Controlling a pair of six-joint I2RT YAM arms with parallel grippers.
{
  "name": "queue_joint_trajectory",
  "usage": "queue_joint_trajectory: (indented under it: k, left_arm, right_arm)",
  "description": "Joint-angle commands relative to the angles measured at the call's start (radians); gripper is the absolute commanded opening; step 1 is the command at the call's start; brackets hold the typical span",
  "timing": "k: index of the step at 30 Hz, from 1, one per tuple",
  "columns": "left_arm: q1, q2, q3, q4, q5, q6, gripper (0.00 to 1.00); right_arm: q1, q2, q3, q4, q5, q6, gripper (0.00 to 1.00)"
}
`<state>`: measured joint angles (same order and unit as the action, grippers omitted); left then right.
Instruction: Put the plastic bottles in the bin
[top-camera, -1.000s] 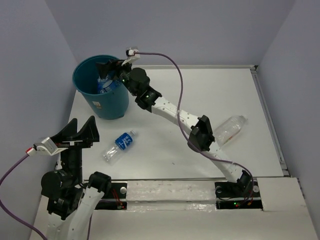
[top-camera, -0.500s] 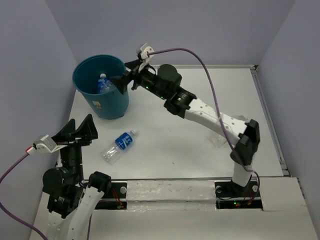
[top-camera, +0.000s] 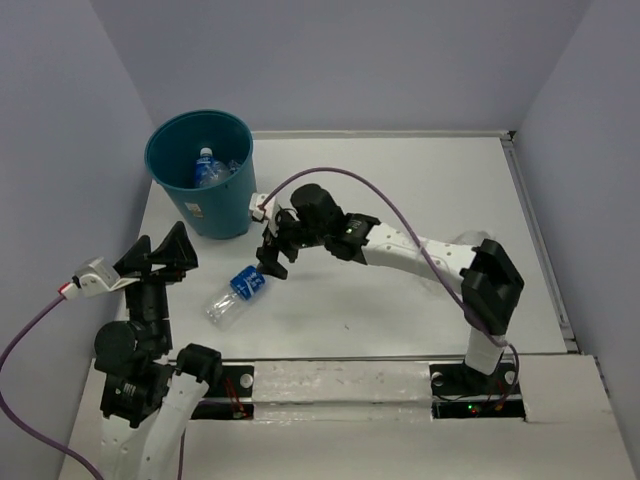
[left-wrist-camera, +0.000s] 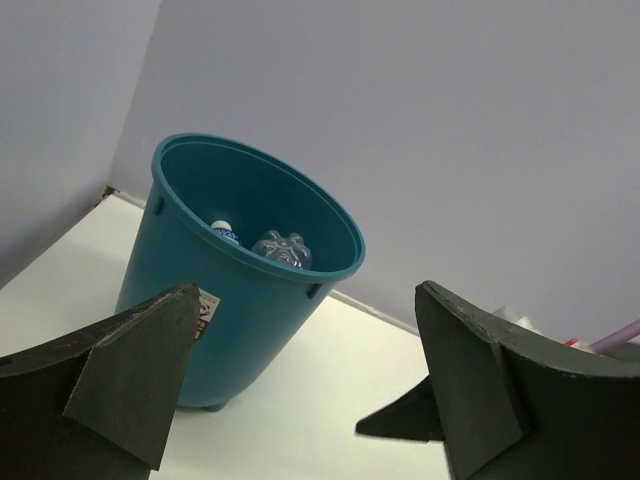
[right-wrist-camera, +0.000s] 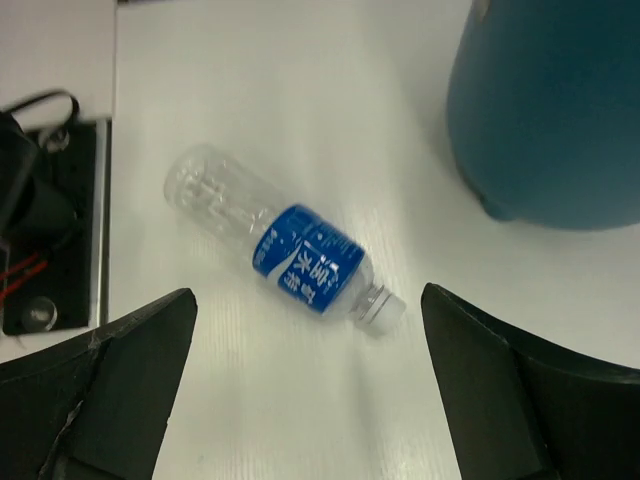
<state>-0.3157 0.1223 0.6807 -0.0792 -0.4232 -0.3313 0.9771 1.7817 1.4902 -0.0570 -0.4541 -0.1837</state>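
I should lower my right gripper next and move it back past the cap of the blue-labelled bottle onto the label, because the bottle lies on its side below my open fingers.
The teal bin (top-camera: 200, 190) stands at the far left with two blue-labelled plastic bottles (top-camera: 207, 168) inside; the left wrist view also shows the bin (left-wrist-camera: 240, 290) and those bottles (left-wrist-camera: 282, 248). Another blue-labelled bottle (top-camera: 237, 293) lies on its side on the table, also in the right wrist view (right-wrist-camera: 285, 250). My right gripper (top-camera: 272, 255) hovers open and empty just above and beside its cap end (right-wrist-camera: 310, 390). A plainer clear bottle (top-camera: 468, 240) lies at the right, mostly hidden behind the right arm. My left gripper (top-camera: 160, 255) is open and empty, raised at the near left (left-wrist-camera: 300, 390).
The bin's base (right-wrist-camera: 550, 110) stands close to the lying bottle's cap end. The left arm's base plate (right-wrist-camera: 45, 230) lies just beyond the bottle's bottom end. Grey walls close in the table on the left, back and right.
My right gripper has left the bin's rim, swung to the front and down, and now hangs open over the bottle lying on the table. The left arm has barely moved.
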Motion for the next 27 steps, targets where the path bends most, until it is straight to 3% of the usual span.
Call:
queue_joint_trajectory:
  k: [1,15,22,27]
  left_arm:
    - [0.021,0.034,0.003,0.035,-0.005,-0.005,0.99]
    - [0.02,0.071,0.002,0.041,0.043,-0.005,0.99]
    - [0.018,0.077,0.0,0.045,0.067,-0.005,0.99]
    - [0.018,0.073,0.002,0.044,0.063,0.0,0.99]
  right_arm:
    - [0.063,0.08,0.108,-0.138,0.046,-0.147,1.0]
    - [0.14,0.327,0.202,-0.099,0.201,-0.381,1.0]
    - [0.161,0.422,0.295,-0.161,0.244,-0.487,1.0]
    - [0.17,0.504,0.393,-0.29,0.183,-0.513,1.0]
